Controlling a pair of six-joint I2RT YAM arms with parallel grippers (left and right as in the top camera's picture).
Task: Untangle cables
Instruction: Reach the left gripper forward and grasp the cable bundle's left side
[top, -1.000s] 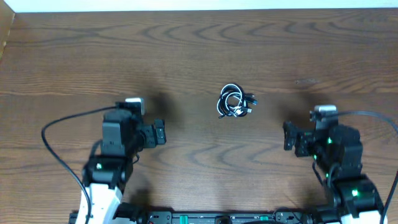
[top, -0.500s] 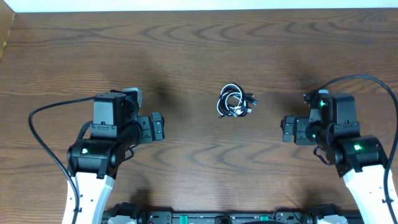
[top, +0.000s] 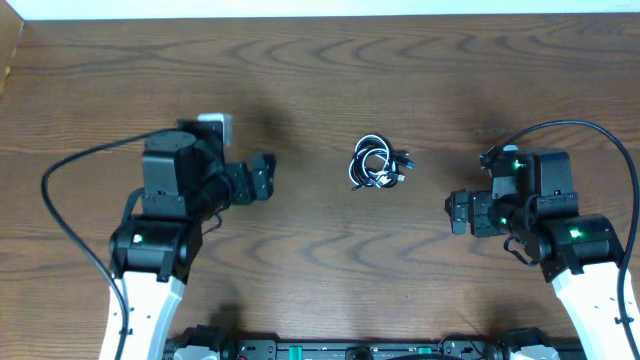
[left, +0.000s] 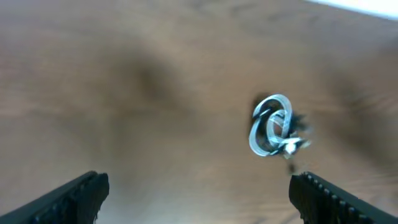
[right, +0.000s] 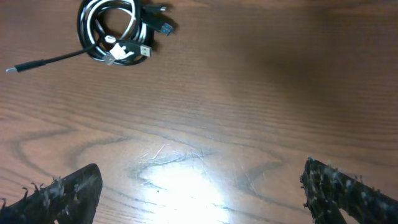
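My left gripper moves toward the bundle of cables next and lowers to the coiled cable parts facing it.
The cables (top: 377, 166), one white and two black, lie coiled together in a small bundle in the middle of the wooden table. The bundle also shows in the left wrist view (left: 273, 126), blurred, and in the right wrist view (right: 115, 31) at the top left, with a black plug end trailing left. My left gripper (top: 262, 182) is open and empty, left of the bundle and apart from it. My right gripper (top: 455, 212) is open and empty, right of the bundle and a little nearer the front.
The wooden table (top: 320, 90) stretches bare behind the bundle. Thick black arm cables loop out at the far left (top: 60, 200) and far right (top: 600, 135). A white wall edge runs along the back.
The left arm has risen, and both arms have swung toward the middle. The left gripper moved up and right toward the bundle, the right gripper edged left. The cables have not moved.
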